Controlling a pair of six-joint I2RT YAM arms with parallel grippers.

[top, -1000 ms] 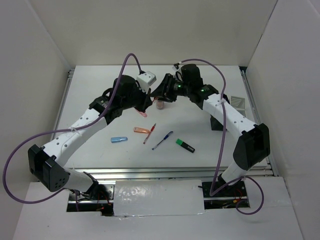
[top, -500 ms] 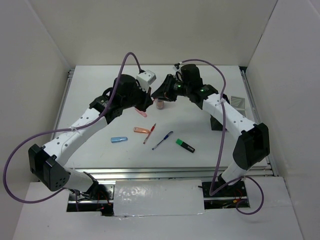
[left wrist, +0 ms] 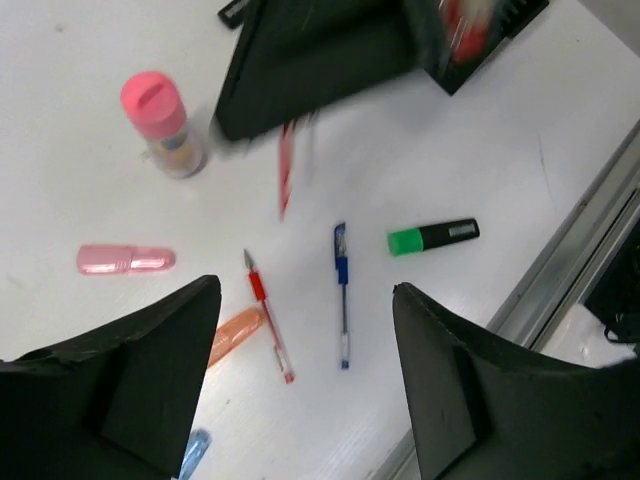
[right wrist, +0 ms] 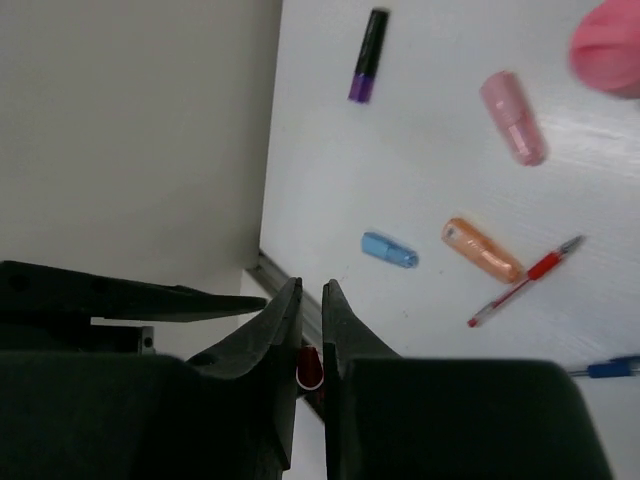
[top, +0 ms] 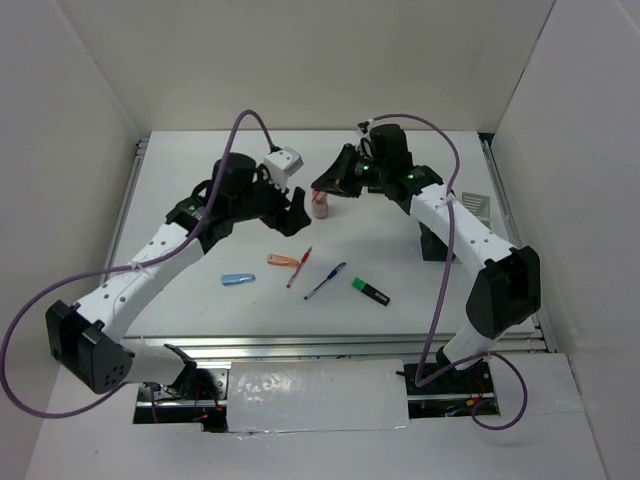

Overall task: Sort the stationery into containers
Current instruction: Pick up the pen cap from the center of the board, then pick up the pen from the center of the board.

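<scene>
The red pen's clear near end (top: 292,281) (left wrist: 282,356) lies free past the orange piece. My left gripper will go down and back, open, to close around it.
My right gripper (right wrist: 312,287) is shut on a red pen (right wrist: 311,368), which hangs below its black fingers (left wrist: 300,70) as a blurred red streak (left wrist: 286,170). My left gripper (left wrist: 303,300) stands open and empty above the table, just left of the right gripper (top: 322,190). On the table lie a pink-capped cylinder (top: 320,207), a pink cap piece (left wrist: 127,259), an orange piece (top: 283,261), a second red pen (top: 299,267), a blue pen (top: 325,281), a green and black highlighter (top: 370,291) and a blue cap (top: 238,279). The black cup (top: 432,243) shows partly behind the right arm, and the white-grey tray (top: 478,204) sits beyond it.
A purple and black marker (right wrist: 366,55) lies near the wall on the left side. White walls close in the table on three sides. A metal rail (top: 330,345) runs along the near edge.
The right gripper has closed on the red pen. The left gripper has opened, let go of it and drawn back a little to the left.
</scene>
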